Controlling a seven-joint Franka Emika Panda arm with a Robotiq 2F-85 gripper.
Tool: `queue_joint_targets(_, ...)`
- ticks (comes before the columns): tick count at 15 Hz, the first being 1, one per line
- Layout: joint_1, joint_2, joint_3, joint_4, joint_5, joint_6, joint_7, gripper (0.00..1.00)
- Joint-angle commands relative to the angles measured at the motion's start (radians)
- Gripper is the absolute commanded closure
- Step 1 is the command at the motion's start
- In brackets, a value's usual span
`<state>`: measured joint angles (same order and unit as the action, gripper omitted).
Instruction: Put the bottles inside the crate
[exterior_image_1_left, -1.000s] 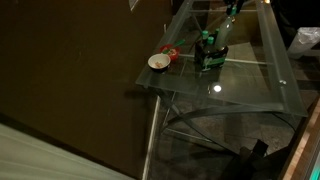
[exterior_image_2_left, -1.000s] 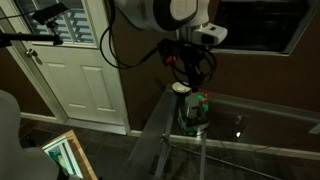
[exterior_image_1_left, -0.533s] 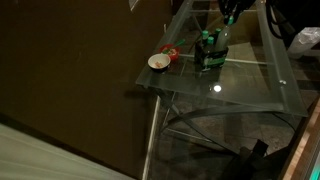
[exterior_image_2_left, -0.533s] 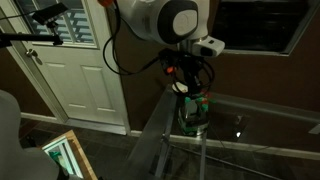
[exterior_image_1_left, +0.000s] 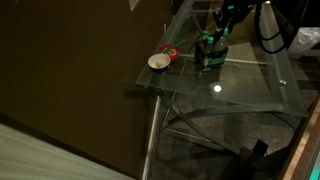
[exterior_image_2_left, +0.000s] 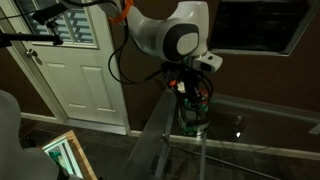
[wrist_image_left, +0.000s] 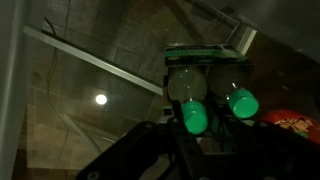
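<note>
Next, my gripper lowers the green bottle down into the crate (exterior_image_1_left: 209, 58) (wrist_image_left: 205, 50) beside the standing bottle and releases it there, since the crate lies just below my gripper.
The dark crate (exterior_image_1_left: 209, 58) with greenish sides stands on the glass table and also shows in the other exterior view (exterior_image_2_left: 193, 118). Green bottles stand in it. My gripper (exterior_image_1_left: 225, 24) hangs just above the crate, shut on a green bottle (exterior_image_1_left: 222, 33). It is also seen over the crate in an exterior view (exterior_image_2_left: 194, 88). In the wrist view the held bottle (wrist_image_left: 194, 118) sits between my dark fingers (wrist_image_left: 192, 140), over the crate (wrist_image_left: 205, 50). Another bottle (wrist_image_left: 242, 103) stands in the crate beside it.
A round white bowl (exterior_image_1_left: 158, 62) and a red object (exterior_image_1_left: 171, 53) sit near the table's corner, beside the crate. The glass table (exterior_image_1_left: 240, 90) has metal edges and crossed braces below. A white door (exterior_image_2_left: 75, 70) stands behind the table.
My gripper has come down with the bottle toward the crate's open top. The crate, bowl and red object have not moved.
</note>
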<state>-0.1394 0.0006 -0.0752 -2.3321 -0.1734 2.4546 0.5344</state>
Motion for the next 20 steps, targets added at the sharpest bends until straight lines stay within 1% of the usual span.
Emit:
queue_joint_targets(1,0.013,0.029,-0.017,-0.01,-0.026,0.053,0.02,0.93)
queue_joint_targets(8,0.022,0.07,-0.033,-0.009,-0.032,0.079,0.008,0.93)
queue_joint_targets(10,0.024,0.066,-0.035,-0.009,-0.031,0.068,-0.001,0.91)
queue_joint_targets(11,0.024,0.056,-0.035,-0.007,-0.021,0.053,-0.015,0.45)
queue_joint_targets(12,0.024,0.046,-0.037,-0.01,-0.024,0.053,-0.015,0.45)
queue_joint_targets(13,0.023,0.027,-0.038,-0.014,-0.019,0.042,-0.025,0.4)
queue_joint_targets(16,0.018,-0.04,-0.041,-0.038,-0.014,0.041,-0.057,0.18)
queue_joint_targets(18,0.013,-0.107,-0.041,-0.056,-0.02,0.006,-0.096,0.05)
queue_joint_targets(19,0.011,-0.143,-0.039,-0.064,-0.013,-0.015,-0.131,0.01)
queue_joint_targets(20,0.01,-0.189,-0.036,-0.083,-0.006,-0.033,-0.184,0.0)
